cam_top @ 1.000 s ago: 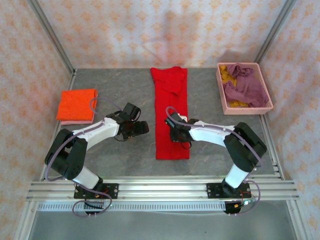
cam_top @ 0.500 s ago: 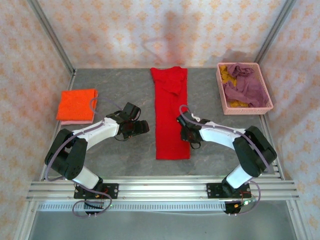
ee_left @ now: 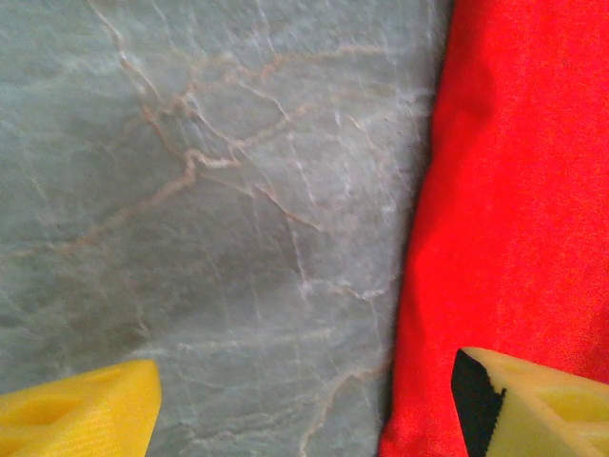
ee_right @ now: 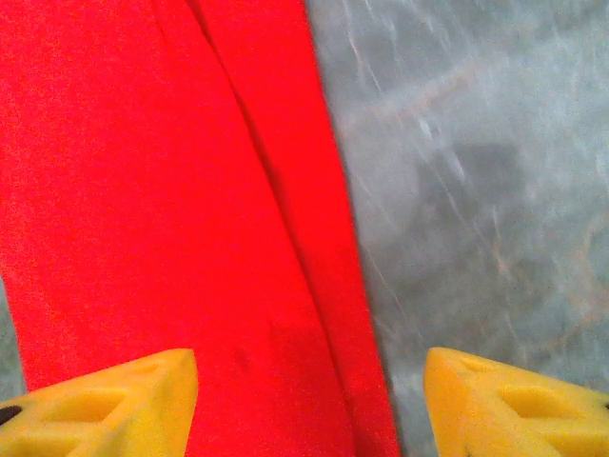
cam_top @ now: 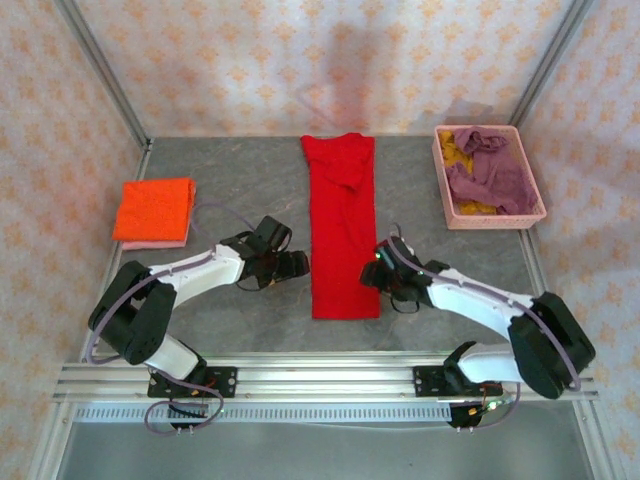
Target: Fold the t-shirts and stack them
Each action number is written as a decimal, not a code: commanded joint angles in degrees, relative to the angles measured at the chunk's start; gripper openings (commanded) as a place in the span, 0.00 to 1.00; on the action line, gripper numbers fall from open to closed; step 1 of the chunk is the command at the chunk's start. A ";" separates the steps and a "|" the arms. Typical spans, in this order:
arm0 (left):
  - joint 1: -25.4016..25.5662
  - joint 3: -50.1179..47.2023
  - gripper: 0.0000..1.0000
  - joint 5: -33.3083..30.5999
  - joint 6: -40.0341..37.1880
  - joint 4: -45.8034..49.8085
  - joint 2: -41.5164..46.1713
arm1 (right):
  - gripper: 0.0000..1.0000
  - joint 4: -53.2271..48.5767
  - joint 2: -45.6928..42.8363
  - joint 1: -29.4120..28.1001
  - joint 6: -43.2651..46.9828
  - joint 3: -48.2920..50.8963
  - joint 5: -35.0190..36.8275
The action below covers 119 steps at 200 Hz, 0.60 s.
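Observation:
My left gripper moves back toward the base and down onto the t-shirt's near hem corner (cam_top: 315, 316) on its side next. This is because the t-shirt's near end lies flat there.
The bright red t-shirt (cam_top: 342, 225) lies in the middle of the table as a long narrow strip running from far to near. My left gripper (cam_top: 290, 265) is open just left of its near part; in the left wrist view my left gripper (ee_left: 304, 409) straddles the red t-shirt's (ee_left: 514, 190) left edge. My right gripper (cam_top: 372, 272) is open at the strip's right edge; in the right wrist view my right gripper (ee_right: 309, 400) spans the red t-shirt's (ee_right: 143, 190) right edge, with one fingertip (ee_right: 105, 400) over cloth. An orange t-shirt (cam_top: 155, 207) lies folded on a pale pink one (cam_top: 160, 244) at the left.
A pink plastic basket (cam_top: 495, 221) at the back right holds a crumpled mauve t-shirt (cam_top: 490, 175) and a mustard one (cam_top: 455, 148). Bare grey marbled table (cam_top: 240, 310) lies on either side of the red strip. Patterned walls enclose the table.
My right gripper slid right and nearer, off the middle of the red strip to its right edge, and opened. My left gripper shifted right toward the strip's left edge.

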<state>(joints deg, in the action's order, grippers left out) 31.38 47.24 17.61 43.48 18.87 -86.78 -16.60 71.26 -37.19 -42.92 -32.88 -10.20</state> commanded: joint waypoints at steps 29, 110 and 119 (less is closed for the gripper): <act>2.43 -0.80 0.78 1.37 5.02 -4.72 0.80 | 0.60 0.50 -12.42 -0.52 -4.93 9.73 -7.00; 14.61 -6.27 0.67 -0.73 9.24 -2.19 6.28 | 0.43 7.68 -9.12 -0.52 -3.76 12.57 -13.74; 15.71 -6.67 0.65 -0.73 9.78 -3.01 6.19 | 0.41 8.22 -8.38 -0.54 -3.39 12.58 -14.17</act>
<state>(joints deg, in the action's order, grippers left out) 44.62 42.13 17.61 50.43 16.71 -81.65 -11.90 61.45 -37.34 -46.92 -21.30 -22.17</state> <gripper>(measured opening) 0.675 0.434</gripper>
